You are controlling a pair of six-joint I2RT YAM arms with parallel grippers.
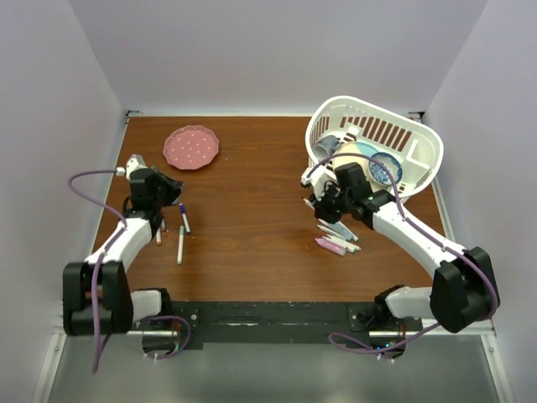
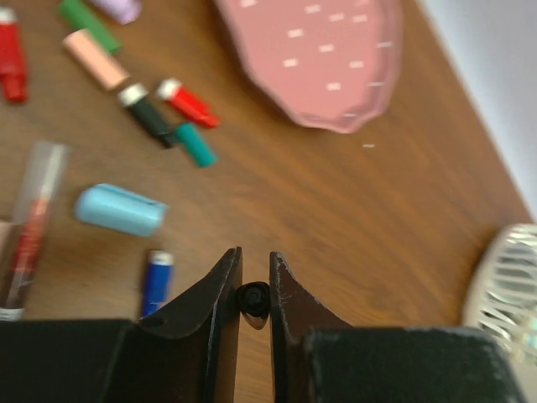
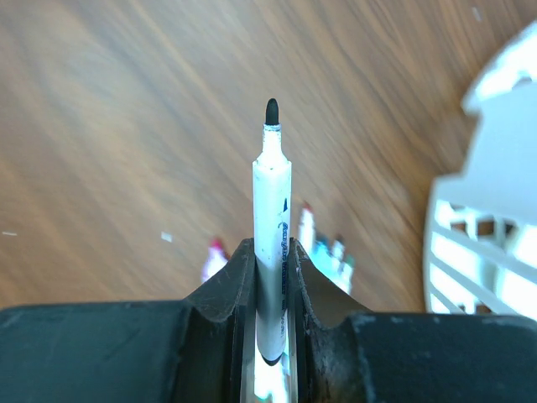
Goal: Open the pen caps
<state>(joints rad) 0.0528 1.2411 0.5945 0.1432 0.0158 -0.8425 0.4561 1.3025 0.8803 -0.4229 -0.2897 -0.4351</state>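
My right gripper lowers the slim white marker onto the pile of pens beside the basket (image 1: 338,237) (image 3: 322,254) next, since the marker's black tip is bare.
My left gripper (image 2: 254,256) is shut on a black pen cap (image 2: 252,302), seen end-on between the jaws. Loose pen caps lie on the wood beyond it: red (image 2: 191,103), black (image 2: 149,115), teal (image 2: 195,144), light blue (image 2: 120,209) and blue (image 2: 157,281). My right gripper (image 3: 272,243) is shut on a slim white marker (image 3: 273,193) whose bare black tip (image 3: 271,109) points away from the jaws. In the top view the left gripper (image 1: 168,189) hovers at the left and the right gripper (image 1: 323,197) is in front of the basket, above a pile of pens (image 1: 337,237).
A pink plate (image 1: 191,147) lies at the back left. A white basket (image 1: 373,147) with dishes stands at the back right, close behind the right gripper. A few pens (image 1: 180,231) lie by the left arm. Walls close in on both sides.
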